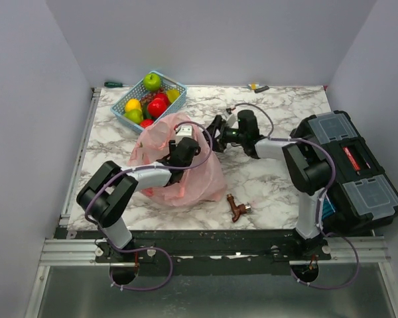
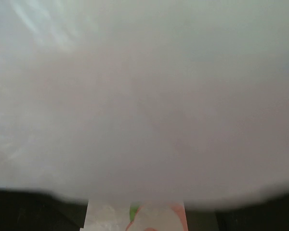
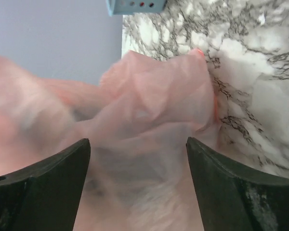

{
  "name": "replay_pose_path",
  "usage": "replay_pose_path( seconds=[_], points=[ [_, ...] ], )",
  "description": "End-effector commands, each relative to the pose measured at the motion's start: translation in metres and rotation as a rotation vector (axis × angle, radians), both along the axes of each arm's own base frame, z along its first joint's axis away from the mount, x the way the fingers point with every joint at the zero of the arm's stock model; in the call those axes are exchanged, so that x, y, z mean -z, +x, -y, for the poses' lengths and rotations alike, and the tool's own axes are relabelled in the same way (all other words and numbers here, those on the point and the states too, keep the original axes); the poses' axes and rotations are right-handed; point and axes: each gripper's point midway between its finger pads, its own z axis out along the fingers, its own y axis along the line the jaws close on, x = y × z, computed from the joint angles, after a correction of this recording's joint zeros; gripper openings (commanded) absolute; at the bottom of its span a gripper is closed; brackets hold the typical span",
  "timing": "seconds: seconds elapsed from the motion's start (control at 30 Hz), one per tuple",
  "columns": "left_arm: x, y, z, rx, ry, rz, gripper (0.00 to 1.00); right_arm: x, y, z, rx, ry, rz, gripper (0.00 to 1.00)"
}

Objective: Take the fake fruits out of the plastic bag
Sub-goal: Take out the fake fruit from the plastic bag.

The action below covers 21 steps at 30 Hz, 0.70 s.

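Observation:
My left gripper is going to rise clear of the bag's film, cross outward and let go beside the green apple (image 1: 152, 81), because the basket where fruits already gather is outward of it.
The pink plastic bag (image 1: 179, 173) lies crumpled on the marble table, left of centre. My left gripper (image 1: 189, 147) is pushed into the bag's top. Bag film (image 2: 144, 96) covers the left wrist view and hides the fingers. Only a green sliver (image 2: 133, 210) and a reddish shape show at its bottom edge. My right gripper (image 1: 217, 126) is at the bag's right rim. Its jaws (image 3: 137, 142) stand wide open over the pink film (image 3: 149, 96) and clamp nothing. Several fake fruits lie in the basket, among them a green apple (image 1: 152, 81) and a red one (image 1: 157, 106).
The light blue basket (image 1: 176, 85) stands at the back left, touching the bag. A brown tap-like piece (image 1: 237, 209) lies near the front edge. A black toolbox (image 1: 348, 169) fills the right side. A green-handled tool (image 1: 113, 84) lies at the back wall.

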Motion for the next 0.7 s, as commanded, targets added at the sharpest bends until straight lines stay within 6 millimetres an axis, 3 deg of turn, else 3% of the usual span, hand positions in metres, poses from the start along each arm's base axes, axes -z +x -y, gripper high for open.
replay_pose_path(
  seconds=[0.0,0.17,0.37,0.43,0.57,0.67],
  points=[
    [0.000,-0.024,0.010,0.125,-0.054,-0.034,0.04,0.008,0.014,0.068,0.121,-0.176,0.066,0.89],
    [-0.025,-0.037,0.016,0.166,-0.138,-0.016,0.00,0.009,-0.002,0.111,0.158,-0.348,0.109,0.97],
    [-0.046,-0.055,0.010,0.181,-0.182,-0.012,0.00,-0.025,-0.022,0.164,0.242,-0.620,0.257,1.00],
    [-0.055,-0.063,0.009,0.194,-0.204,-0.028,0.00,-0.046,-0.046,0.157,0.158,-0.570,0.347,1.00],
    [-0.070,-0.078,0.007,0.214,-0.211,-0.099,0.00,-0.066,-0.115,0.104,-0.076,-0.431,0.480,1.00],
    [-0.084,-0.086,0.000,0.211,-0.219,-0.091,0.00,-0.069,-0.134,0.082,-0.064,-0.457,0.553,1.00]
  ],
)
